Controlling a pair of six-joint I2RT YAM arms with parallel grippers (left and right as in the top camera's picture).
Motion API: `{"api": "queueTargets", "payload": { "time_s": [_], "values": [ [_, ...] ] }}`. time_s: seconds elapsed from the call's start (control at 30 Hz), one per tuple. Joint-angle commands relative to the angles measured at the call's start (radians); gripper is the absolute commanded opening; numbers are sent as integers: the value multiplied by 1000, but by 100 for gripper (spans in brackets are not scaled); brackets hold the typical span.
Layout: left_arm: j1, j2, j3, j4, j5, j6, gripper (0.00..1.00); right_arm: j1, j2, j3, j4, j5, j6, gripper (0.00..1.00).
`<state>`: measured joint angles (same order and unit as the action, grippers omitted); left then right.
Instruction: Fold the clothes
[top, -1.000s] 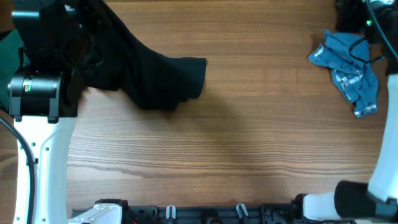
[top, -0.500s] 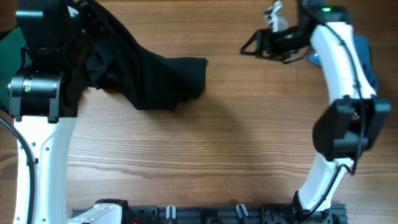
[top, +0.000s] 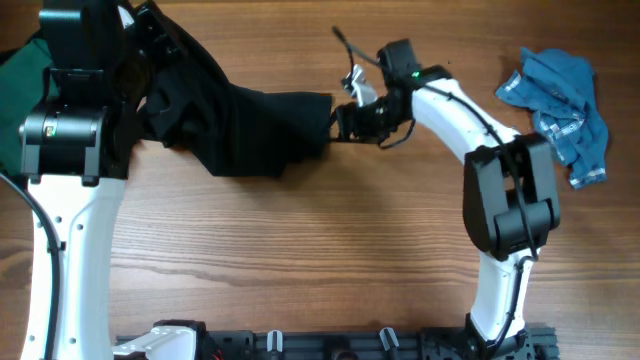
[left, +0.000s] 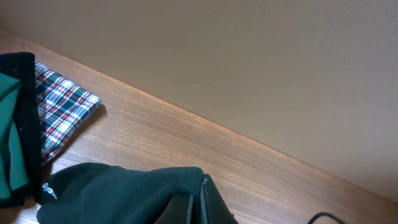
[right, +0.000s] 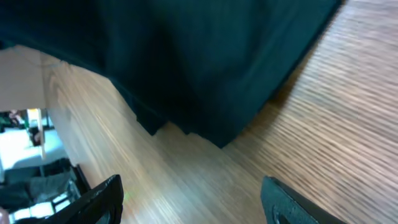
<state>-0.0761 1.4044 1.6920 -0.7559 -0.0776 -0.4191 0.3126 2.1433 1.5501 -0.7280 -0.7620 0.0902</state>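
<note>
My right gripper lowers its open fingers to the left in the overhead view around the shirt's loose corner (top: 324, 110) (right: 220, 134) next.
The clothes are a large black shirt (top: 250, 125) and a crumpled blue garment (top: 560, 105). The shirt lies at the back left of the table, its left part pulled up toward my left arm. In the left wrist view my left gripper (left: 200, 190) is shut on a fold of the shirt's dark cloth (left: 124, 190). My right gripper (top: 342, 115) hovers at the shirt's right edge. Seen from the right wrist, it (right: 193, 199) stands open over bare wood, with the black shirt (right: 186, 56) just ahead and nothing between its fingers (right: 93, 202). The blue garment lies apart at the back right.
A green cloth (top: 15, 70) lies at the far left edge by my left arm, and a plaid cloth (left: 62, 109) lies beside it in the left wrist view. A beige wall (left: 249, 62) runs along the table's back edge.
My right arm has swung from the far right, near the blue garment, across the table to the black shirt's right edge, and its jaws have opened wider. The left gripper keeps its hold.
</note>
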Motion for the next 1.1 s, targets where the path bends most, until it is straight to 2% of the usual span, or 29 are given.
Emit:
{"api": "queueTargets", "payload": {
  "time_s": [0.0, 0.33, 0.8, 1.07],
  "values": [
    [6, -1, 29, 10, 9, 23, 4, 42, 14, -32, 64, 46, 23, 70],
    [6, -1, 29, 2, 9, 23, 4, 94, 15, -34, 119, 297, 118, 65],
    [6, 31, 29, -20, 10, 23, 4, 140, 35, -106, 263, 245, 201, 61],
    [6, 36, 29, -20, 9, 23, 4, 140, 76, -106, 310, 200, 174, 52]
  ]
}}
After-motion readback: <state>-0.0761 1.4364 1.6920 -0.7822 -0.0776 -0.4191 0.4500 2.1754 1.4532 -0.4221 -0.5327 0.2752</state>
